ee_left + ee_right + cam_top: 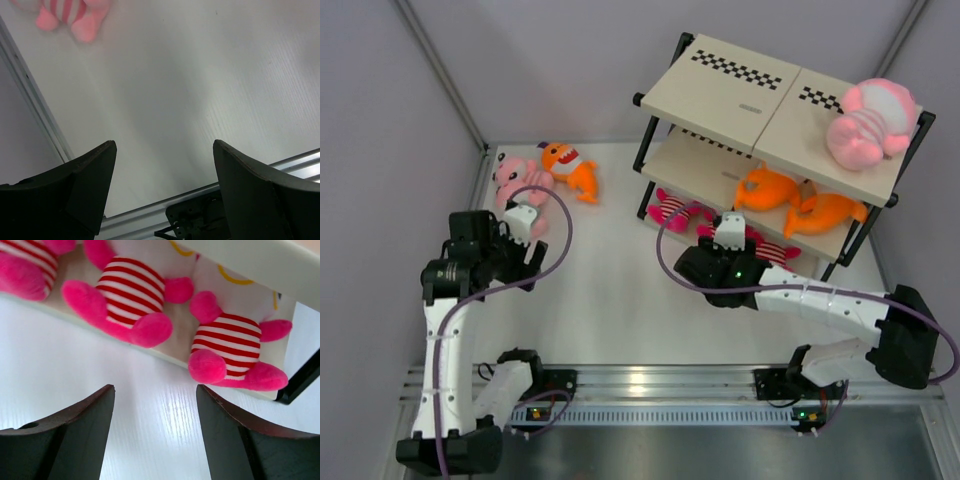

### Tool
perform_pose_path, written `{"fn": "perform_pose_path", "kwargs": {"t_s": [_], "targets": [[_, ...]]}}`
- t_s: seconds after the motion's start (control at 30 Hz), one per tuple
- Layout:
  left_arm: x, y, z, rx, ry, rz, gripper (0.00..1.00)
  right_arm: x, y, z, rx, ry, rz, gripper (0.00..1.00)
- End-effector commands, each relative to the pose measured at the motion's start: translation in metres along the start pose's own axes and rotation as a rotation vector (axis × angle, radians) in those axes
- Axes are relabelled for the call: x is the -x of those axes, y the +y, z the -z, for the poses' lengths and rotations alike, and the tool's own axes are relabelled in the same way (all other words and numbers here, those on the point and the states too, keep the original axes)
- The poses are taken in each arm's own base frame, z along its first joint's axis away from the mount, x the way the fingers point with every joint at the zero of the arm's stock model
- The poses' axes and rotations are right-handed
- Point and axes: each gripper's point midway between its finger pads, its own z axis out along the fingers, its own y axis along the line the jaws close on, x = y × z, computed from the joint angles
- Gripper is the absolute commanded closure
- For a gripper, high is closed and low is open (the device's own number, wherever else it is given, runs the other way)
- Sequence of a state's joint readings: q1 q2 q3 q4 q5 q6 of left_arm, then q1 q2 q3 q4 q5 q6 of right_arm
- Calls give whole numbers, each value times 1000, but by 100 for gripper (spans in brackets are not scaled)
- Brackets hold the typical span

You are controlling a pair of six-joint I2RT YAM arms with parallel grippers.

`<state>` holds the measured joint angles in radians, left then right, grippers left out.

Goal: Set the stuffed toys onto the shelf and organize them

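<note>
The left gripper moves outward and down onto the near foot of the pale-pink plush [85, 30] on the tabletop next, because its feet point toward my open fingers.
The shelf [750, 95] stands at the back right. A pale-pink striped plush [865, 125] lies on its top board. Two orange fish [770, 188] lie on the middle board. Magenta striped plushes [675, 210] sit on the bottom board; three show in the right wrist view [125, 295]. Another pale-pink plush [515, 180] and an orange fish [572, 170] lie on the table at the back left. My left gripper [525, 240] is open and empty just in front of that pink plush [70, 15]. My right gripper [155, 387] is open and empty above the table before the bottom board.
Grey walls close the table at the left and back. A metal rail [650, 385] runs along the near edge, also seen in the left wrist view [150, 215]. A black shelf leg [300, 382] stands right of my right gripper.
</note>
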<state>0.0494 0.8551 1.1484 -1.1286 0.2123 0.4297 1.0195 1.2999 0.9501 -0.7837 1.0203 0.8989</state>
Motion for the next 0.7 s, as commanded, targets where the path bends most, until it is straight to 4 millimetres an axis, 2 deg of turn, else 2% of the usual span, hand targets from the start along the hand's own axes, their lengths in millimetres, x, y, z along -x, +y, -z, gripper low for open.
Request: {"fn": "perform_pose_path", "kwargs": {"t_s": [0.0, 0.07, 0.13, 0.17, 0.2, 0.23, 0.27, 0.3, 0.33, 0.37, 0.4, 0.43, 0.5, 0.53, 0.67], "targets": [[-7, 9, -27, 2, 64, -2, 16, 18, 30, 19, 136, -45, 102, 33], [-2, 16, -42, 1, 77, -1, 16, 21, 41, 26, 177, -66, 108, 32], [16, 25, -52, 9, 49, 0, 17, 25, 48, 30, 224, -79, 129, 32], [15, 29, -67, -7, 93, 18, 18, 24, 52, 30, 250, -84, 130, 32], [28, 37, -69, 14, 84, 20, 19, 32, 60, 36, 311, -103, 109, 31], [30, 44, -84, 14, 121, 41, 21, 35, 66, 39, 352, -114, 98, 31], [33, 49, -91, 23, 131, 46, 22, 31, 68, 40, 384, -116, 104, 31], [39, 58, -96, 49, 132, 45, 22, 40, 76, 49, 457, -139, 77, 31], [36, 64, -112, 55, 164, 54, 22, 41, 78, 51, 483, -146, 73, 30], [40, 72, -123, 82, 156, 57, 22, 37, 79, 51, 501, -147, 83, 29], [39, 83, -130, 128, 176, 60, 23, 42, 82, 56, 536, -162, 86, 27], [30, 90, -147, 150, 231, 63, 24, 41, 82, 57, 547, -167, 96, 27], [30, 104, -162, 200, 249, 66, 26, 42, 83, 59, 565, -179, 118, 27], [22, 111, -173, 226, 291, 61, 26, 45, 84, 61, 574, -189, 114, 26], [20, 123, -195, 252, 293, 68, 26, 44, 86, 60, 589, -210, 151, 26]]}}
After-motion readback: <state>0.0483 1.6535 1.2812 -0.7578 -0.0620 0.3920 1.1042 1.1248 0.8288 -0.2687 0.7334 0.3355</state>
